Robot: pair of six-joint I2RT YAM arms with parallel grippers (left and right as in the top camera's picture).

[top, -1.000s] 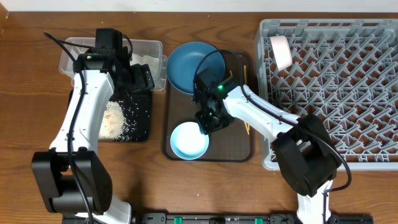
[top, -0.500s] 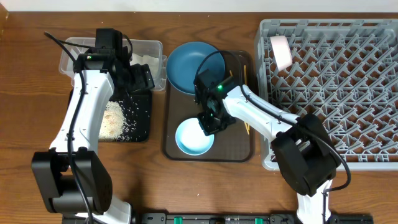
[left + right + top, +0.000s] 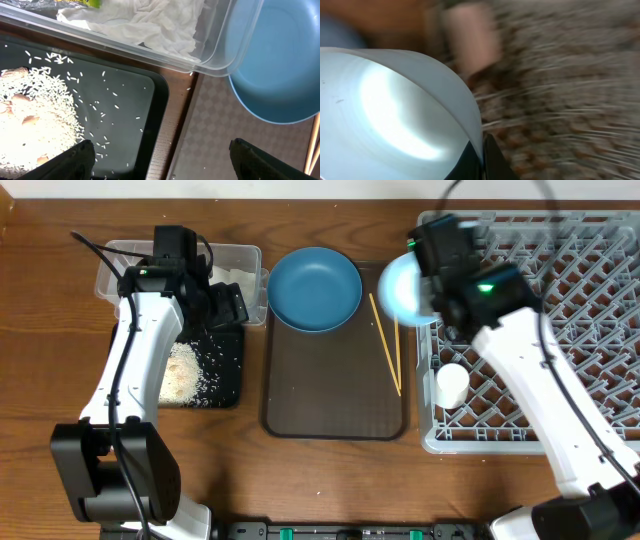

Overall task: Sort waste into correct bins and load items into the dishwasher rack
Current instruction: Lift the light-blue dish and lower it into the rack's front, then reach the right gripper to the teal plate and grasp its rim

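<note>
My right gripper turns in from the rack edge the light-blue bowl overhangs next. It then lowers to the rack's wires beyond the white cup and releases, since those lie below.
My right gripper is shut on the rim of the light-blue bowl, held tilted over the left edge of the grey dishwasher rack; the right wrist view shows the bowl pinched between the fingers. A small white cup sits in the rack. The dark-blue bowl and two chopsticks lie on the brown tray. My left gripper is open and empty over the black tray holding rice. Tissue and a wrapper lie in the clear tub.
A blurred pinkish object, possibly the cream bowl, shows in the right wrist view against the rack. The clear tub and black tray sit left of the brown tray. Wooden table surrounds everything.
My right gripper has lifted the light-blue bowl off the brown tray and carried it up and right to the rack's left edge. The left arm has not moved.
</note>
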